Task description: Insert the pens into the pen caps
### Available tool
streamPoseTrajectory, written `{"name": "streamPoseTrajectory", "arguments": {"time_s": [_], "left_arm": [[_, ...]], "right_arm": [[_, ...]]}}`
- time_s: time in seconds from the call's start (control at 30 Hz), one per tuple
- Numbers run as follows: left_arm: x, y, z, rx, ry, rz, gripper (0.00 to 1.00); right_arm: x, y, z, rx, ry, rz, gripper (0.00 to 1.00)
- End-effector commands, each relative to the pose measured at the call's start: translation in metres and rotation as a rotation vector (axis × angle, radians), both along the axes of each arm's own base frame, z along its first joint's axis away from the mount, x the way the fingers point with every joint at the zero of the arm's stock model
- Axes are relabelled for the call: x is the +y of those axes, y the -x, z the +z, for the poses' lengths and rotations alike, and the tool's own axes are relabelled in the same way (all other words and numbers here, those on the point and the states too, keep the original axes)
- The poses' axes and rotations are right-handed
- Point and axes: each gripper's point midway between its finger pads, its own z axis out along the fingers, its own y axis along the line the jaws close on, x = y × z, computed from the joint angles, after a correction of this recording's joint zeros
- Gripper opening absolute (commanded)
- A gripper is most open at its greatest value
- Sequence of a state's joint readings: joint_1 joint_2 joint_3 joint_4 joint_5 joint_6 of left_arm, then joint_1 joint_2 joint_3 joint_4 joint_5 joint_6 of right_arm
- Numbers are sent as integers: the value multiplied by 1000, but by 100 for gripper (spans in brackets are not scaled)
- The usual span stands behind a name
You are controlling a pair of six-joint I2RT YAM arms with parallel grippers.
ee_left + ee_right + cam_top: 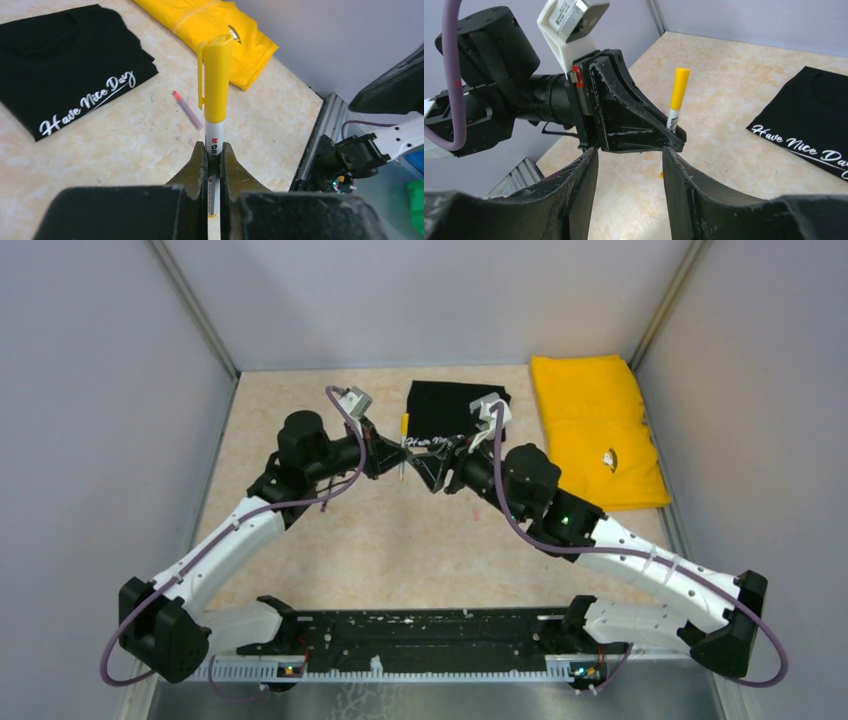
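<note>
The robot's left gripper needs to move down and to the left in the top view next and tilt the pen flat onto the table (345, 526), because the pen's cap is on.
My left gripper (214, 147) is shut on the white-barrelled pen (214, 141) and holds it upright above the table. An orange-yellow cap (216, 82) sits on the pen's top end. In the top view this gripper (398, 456) and the pen (403, 440) are at mid-table, in front of the black shirt. My right gripper (630, 152) is open and empty. It is close beside the left gripper's fingers (644, 125) and shows in the top view (432, 476). A pale pink pen (187, 108) with a red tip lies uncapped on the table. The purple and red caps are not in view.
A folded black T-shirt (445, 412) with white lettering lies at the back centre. A folded yellow T-shirt (590, 425) lies at the back right. Grey walls enclose the table on three sides. A black rail (420, 635) runs along the near edge.
</note>
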State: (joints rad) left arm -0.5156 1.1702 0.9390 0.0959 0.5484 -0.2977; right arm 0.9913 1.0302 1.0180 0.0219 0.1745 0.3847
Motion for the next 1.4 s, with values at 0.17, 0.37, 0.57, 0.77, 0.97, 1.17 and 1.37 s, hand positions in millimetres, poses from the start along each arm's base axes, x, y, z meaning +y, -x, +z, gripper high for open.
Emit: {"name": "streamPoseTrajectory", "arguments": {"time_s": [0.17, 0.37, 0.57, 0.77, 0.97, 1.17, 1.37], "left_arm": [[60, -27, -67, 105, -299, 347, 0], [113, -39, -129, 221, -616, 546, 0], [143, -50, -185, 358, -846, 597, 0], [157, -68, -222, 477, -993, 588, 0], [169, -74, -247, 543, -1011, 588, 0], [181, -79, -253, 561, -1042, 602, 4], [190, -78, -265, 592, -1086, 610, 9]], "right_arm": [[-34, -29, -51, 82, 184, -239, 51], [-32, -29, -113, 200, 342, -240, 54], [-27, -29, -167, 377, 412, -171, 67], [-25, -26, -191, 454, 434, -117, 69], [-22, -21, -191, 444, 436, -77, 69], [-18, -16, -197, 454, 438, -42, 69], [-15, -15, -200, 461, 435, -26, 69]]}}
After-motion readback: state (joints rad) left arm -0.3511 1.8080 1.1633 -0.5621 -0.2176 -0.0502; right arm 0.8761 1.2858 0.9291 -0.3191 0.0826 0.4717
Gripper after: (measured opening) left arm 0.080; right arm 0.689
